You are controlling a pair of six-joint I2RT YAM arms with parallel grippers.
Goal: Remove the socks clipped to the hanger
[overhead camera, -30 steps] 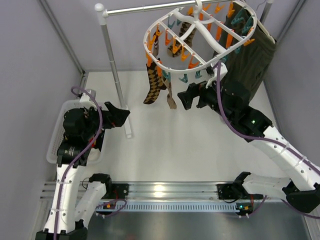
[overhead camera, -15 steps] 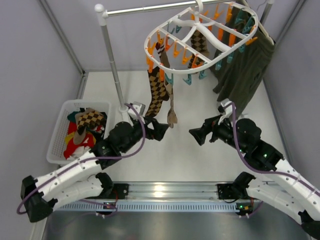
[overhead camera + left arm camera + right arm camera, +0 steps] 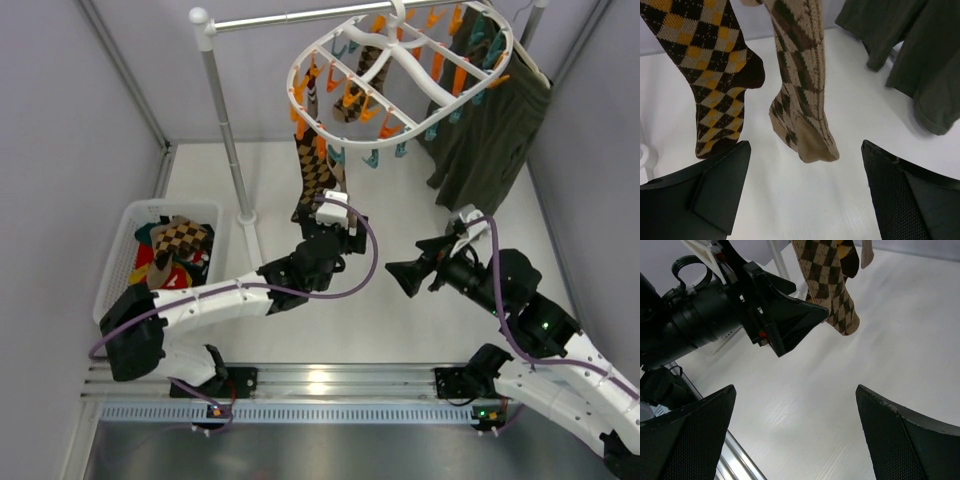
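Observation:
I should move my left gripper toward the toe of the tan sock next and close there, since that toe hangs just ahead between its open fingers.
The white oval hanger [image 3: 400, 62] with orange and teal clips hangs from the rail at top. A dark brown and yellow argyle sock [image 3: 314, 172] and a tan sock hang from its left edge; another sock [image 3: 366, 66] is clipped further in. In the left wrist view the dark argyle sock [image 3: 715, 80] and the tan sock [image 3: 800, 100] hang just ahead of my open, empty left gripper [image 3: 805, 190]. My left gripper [image 3: 335, 222] sits just below these socks. My right gripper [image 3: 412, 262] is open and empty, low and to the right; its view shows a brown argyle sock [image 3: 832, 295].
A white basket [image 3: 115, 255] at the left holds several removed socks [image 3: 175, 242]. The dark olive garment [image 3: 490, 130] hangs at the right, also in the left wrist view [image 3: 910, 50]. The white rail stand's post [image 3: 225, 130] stands left of the socks.
My left arm has swung from the basket across to just under the hanging socks. My right arm has dropped away from the hanger towards the table. The hanger has swayed.

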